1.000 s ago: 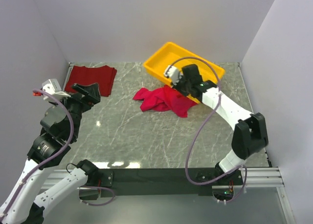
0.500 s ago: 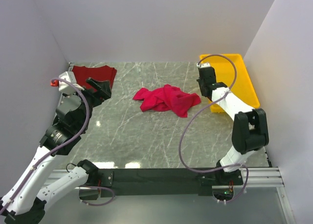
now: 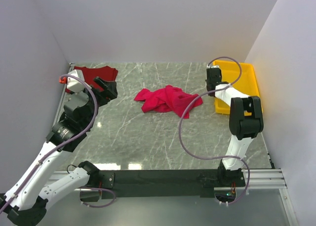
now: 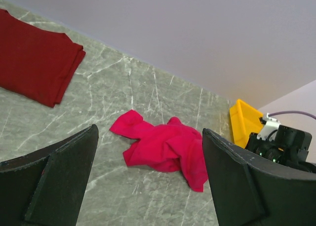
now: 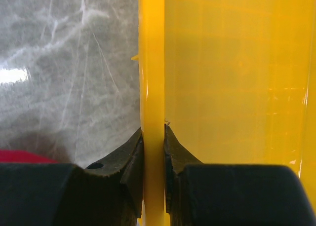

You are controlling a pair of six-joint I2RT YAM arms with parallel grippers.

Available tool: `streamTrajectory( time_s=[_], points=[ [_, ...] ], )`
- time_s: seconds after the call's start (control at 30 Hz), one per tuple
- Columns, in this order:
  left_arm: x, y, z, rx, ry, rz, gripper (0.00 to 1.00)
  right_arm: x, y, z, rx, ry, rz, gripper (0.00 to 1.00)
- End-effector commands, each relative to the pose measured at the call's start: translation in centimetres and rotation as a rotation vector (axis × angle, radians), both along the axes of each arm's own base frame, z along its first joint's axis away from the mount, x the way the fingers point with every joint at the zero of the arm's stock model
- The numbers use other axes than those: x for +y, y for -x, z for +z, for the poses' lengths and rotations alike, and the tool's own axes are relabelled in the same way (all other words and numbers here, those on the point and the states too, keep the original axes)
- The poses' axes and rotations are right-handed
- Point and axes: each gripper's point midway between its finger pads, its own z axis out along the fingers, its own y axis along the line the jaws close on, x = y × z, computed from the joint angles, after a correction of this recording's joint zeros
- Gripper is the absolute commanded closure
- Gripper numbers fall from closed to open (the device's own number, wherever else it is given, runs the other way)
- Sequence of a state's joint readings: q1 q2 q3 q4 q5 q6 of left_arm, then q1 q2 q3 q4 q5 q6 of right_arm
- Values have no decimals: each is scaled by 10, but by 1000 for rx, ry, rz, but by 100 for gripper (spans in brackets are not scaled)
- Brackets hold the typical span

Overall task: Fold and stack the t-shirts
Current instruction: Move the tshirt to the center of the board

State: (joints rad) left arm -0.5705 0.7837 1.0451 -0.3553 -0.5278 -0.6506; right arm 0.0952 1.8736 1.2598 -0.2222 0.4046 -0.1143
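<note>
I need to slide the pinched tray rim in my right gripper slightly outward toward the back wall next, and then open the gripper's fingers to let the rim go.
The bright crimson-pink t-shirt lies crumpled in the middle of the marble table; the left wrist view shows it ahead between the fingers. The darker brick-red t-shirt lies flat and folded at the far left corner. My left gripper hangs open above the table beside the brick-red shirt, holding nothing. My right gripper is shut on the left rim of the yellow tray. In the right wrist view both pads pinch that rim.
The yellow tray stands lengthwise along the right wall at the back. Grey walls close in the table on the left, back and right. The right arm's cable loops over the table right of the pink shirt.
The right arm has swung the yellow tray from the back middle to the right wall, still gripping its rim. The left gripper has moved down and rightward, staying open.
</note>
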Motion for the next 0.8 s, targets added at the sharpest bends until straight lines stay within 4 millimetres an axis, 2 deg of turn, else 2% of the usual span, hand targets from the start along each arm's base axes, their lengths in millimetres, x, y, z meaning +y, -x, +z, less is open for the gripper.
streamTrajectory(
  time_s=[0.0,0.13,0.27,0.37,0.5,0.53,0.63,0.67,0.73,0.77],
  points=[
    [-6,-4,3,-17,26,-19,9,-10,-44,38,-165,59,2,100],
    [-8,-5,1,-8,29,-23,9,-19,-51,28,-137,68,20,100],
    [-9,-6,-4,2,22,-25,9,-19,-57,17,-110,81,78,93],
    [-11,-7,-5,9,18,-28,9,-21,-64,18,-106,81,95,87],
    [-13,-10,-8,17,14,-34,9,-25,-71,15,-86,79,91,69],
    [-14,-10,-7,15,16,-37,9,-25,-71,14,-83,74,95,58],
    [-18,-12,-9,17,16,-50,9,-21,-70,19,-84,65,131,40],
    [-20,-13,-11,21,13,-58,9,-19,-69,29,-104,62,140,36],
    [-26,-14,-11,20,10,-86,9,-16,-66,36,-107,66,165,31],
    [-30,-16,-14,27,2,-100,9,-12,-66,49,-126,49,189,31]
  ],
)
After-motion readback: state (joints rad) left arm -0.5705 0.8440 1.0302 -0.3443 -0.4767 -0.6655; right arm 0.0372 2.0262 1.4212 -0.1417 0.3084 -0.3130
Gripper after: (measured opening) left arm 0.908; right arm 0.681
